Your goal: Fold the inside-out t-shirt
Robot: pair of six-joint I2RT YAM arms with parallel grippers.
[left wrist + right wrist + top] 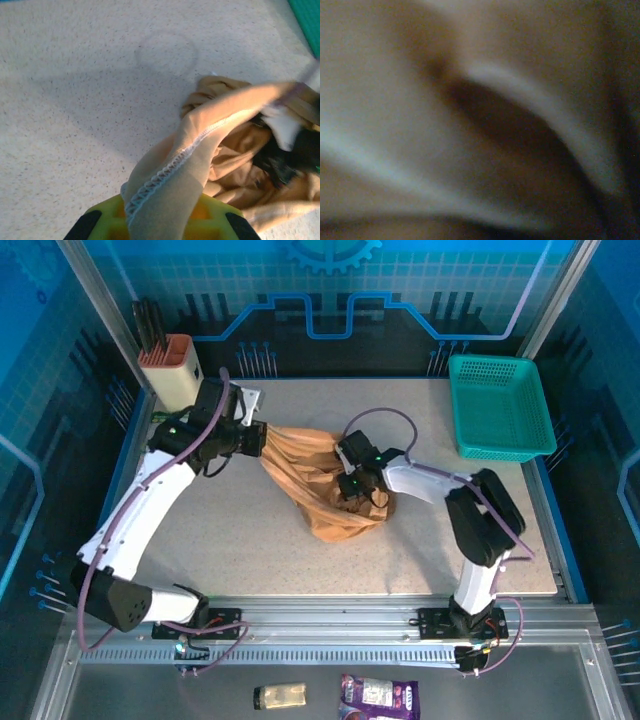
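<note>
My left gripper will next pull the raised end away from the bundle, over the tabletop near the orange and white holder, and release it, as the cloth is bunched.
The inside-out t-shirt (315, 475) is a crumpled tan bundle in the middle of the table, stretched up toward the back left. My left gripper (262, 438) is shut on that raised end. In the left wrist view a band of the t-shirt (200, 145) with a white stitched seam runs out from between the yellow-green jaws of the left gripper (165, 220). My right gripper (358, 502) is pressed down into the right side of the bundle and is shut on the cloth. Blurred tan fabric (420, 125) lies close against the right wrist camera and hides the fingers.
A teal basket (500, 405) stands at the back right. At the back left corner is an orange and white holder (168, 365) with dark tools. Bare table (250, 540) lies in front of the shirt. A small bottle (280, 697) and a purple packet (378, 697) lie below the table's front rail.
</note>
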